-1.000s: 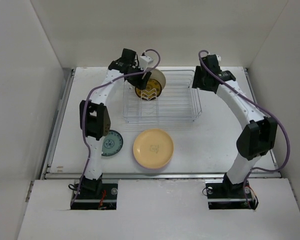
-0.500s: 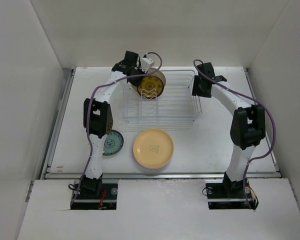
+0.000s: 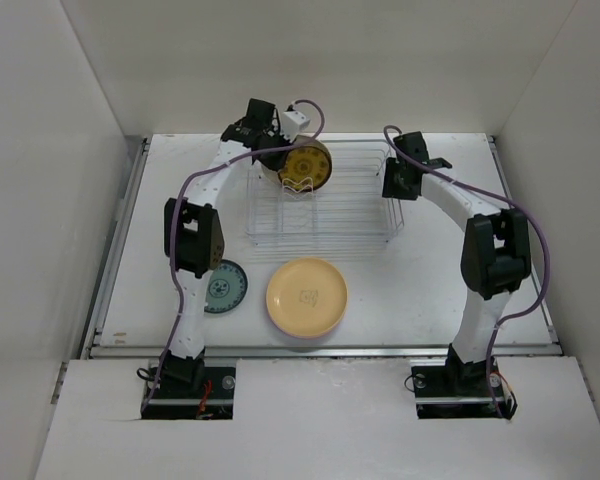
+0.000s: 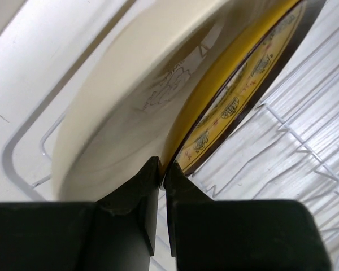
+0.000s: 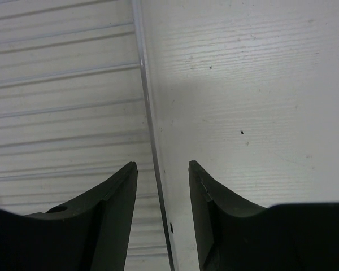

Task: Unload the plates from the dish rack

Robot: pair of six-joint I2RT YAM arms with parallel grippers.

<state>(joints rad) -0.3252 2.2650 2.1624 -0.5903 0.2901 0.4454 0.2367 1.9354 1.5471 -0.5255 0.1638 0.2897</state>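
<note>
The dark plate lifts from the rack in my left gripper next, swings back and lowers onto the small teal-patterned plate point(image 3: 224, 287), which lies uncovered on the tabletop.
The wire dish rack point(image 3: 325, 205) stands at the back middle of the table. At its back left corner a dark plate with a yellow pattern point(image 3: 307, 166) leans against a cream plate point(image 3: 323, 148). My left gripper point(image 3: 277, 152) is shut on the rim of the yellow-patterned plate point(image 4: 237, 101), the fingertips pinching its edge just in front of the cream plate point(image 4: 118, 113). My right gripper point(image 3: 393, 186) hangs over the rack's right side. In the right wrist view it point(image 5: 163, 169) is open, with the rack's rim wire point(image 5: 148, 113) between the fingers and untouched.
On the table in front of the rack lies an orange-yellow plate point(image 3: 306, 296). A small teal-patterned plate point(image 3: 225, 287) lies to its left. White walls enclose the table on three sides.
My left gripper has shut on the yellow-patterned plate's rim and the plate has shifted slightly. My right arm has swung down to the rack's right edge, its jaws narrowing.
</note>
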